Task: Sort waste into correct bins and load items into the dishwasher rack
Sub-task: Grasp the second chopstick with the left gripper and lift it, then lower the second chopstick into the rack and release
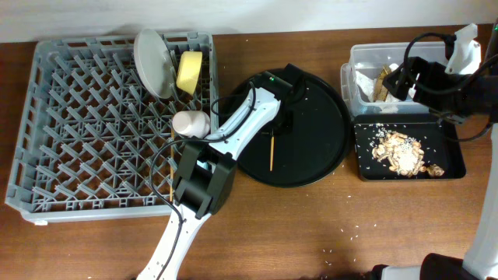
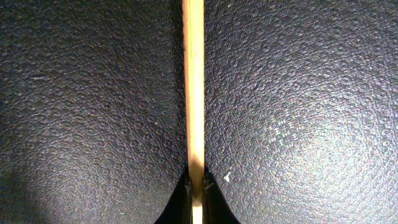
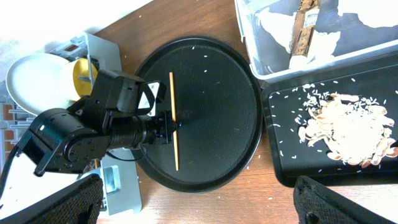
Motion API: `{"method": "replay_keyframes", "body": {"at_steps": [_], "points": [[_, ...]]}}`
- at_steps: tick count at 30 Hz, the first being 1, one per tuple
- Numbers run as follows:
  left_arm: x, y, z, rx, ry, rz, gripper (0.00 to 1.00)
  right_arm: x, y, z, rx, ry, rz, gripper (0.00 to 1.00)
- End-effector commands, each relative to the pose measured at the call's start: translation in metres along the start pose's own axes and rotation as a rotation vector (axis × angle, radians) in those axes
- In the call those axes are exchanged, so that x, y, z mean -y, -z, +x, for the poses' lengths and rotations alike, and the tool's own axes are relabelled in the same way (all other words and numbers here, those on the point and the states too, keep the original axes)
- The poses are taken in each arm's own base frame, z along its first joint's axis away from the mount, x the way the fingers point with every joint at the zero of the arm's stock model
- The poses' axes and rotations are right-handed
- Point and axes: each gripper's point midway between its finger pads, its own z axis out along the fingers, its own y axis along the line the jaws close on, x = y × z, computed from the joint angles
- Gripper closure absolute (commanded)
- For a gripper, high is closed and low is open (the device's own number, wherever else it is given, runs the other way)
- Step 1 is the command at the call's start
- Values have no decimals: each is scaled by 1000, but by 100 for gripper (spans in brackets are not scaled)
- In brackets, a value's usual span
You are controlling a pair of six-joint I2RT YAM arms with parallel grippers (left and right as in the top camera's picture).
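A second chopstick is already in the rack [image 1: 47,117]. Next, my left gripper rises, moves to the left in the overhead view, and lowers beside that chopstick to release.
In the left wrist view my left gripper [image 2: 195,190] is shut on a thin wooden chopstick [image 2: 194,81] that lies on the round black tray [image 2: 298,112]. Overhead, that chopstick [image 1: 271,152] is on the tray's left half. The grey dishwasher rack [image 1: 47,117] holds a pale plate [image 1: 153,62], a yellow bowl [image 1: 190,71], a white cup [image 1: 191,122] and a second chopstick [image 1: 171,167]. My right gripper [image 3: 199,211] hangs open and empty high above the table. The clear tub [image 1: 360,56] holds napkins and a brown wrapper [image 3: 305,28]. Food leftovers [image 1: 398,150] lie in the black rectangular tray [image 1: 455,167].
The round black tray [image 1: 311,132] lies between the rack and the two bins. Rice grains are scattered over both trays and the wooden table [image 1: 327,233]. The left arm [image 1: 204,183] reaches over the rack's right front corner. The right arm [image 1: 436,78] hovers over the tub.
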Motion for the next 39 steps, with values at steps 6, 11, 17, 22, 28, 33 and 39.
{"method": "replay_keyframes", "body": {"at_steps": [6,11,17,22,28,33,39], "points": [[-6,62,-14,23,-7,13,99,2,0,-1,2,5,10,1],[-19,145,-18,122,-54,32,99,2,0,-1,2,5,10,1],[-11,223,-15,281,-224,127,99,2,0,-1,2,6,10,2],[-46,261,0,326,-213,9,99,2,0,-1,2,6,10,2],[-122,282,49,253,-90,-135,99,2,0,-1,2,6,10,1],[-190,253,85,103,79,-230,99,2,0,-1,2,6,10,2],[-233,175,86,20,229,-261,99,2,0,-1,2,6,10,1]]}}
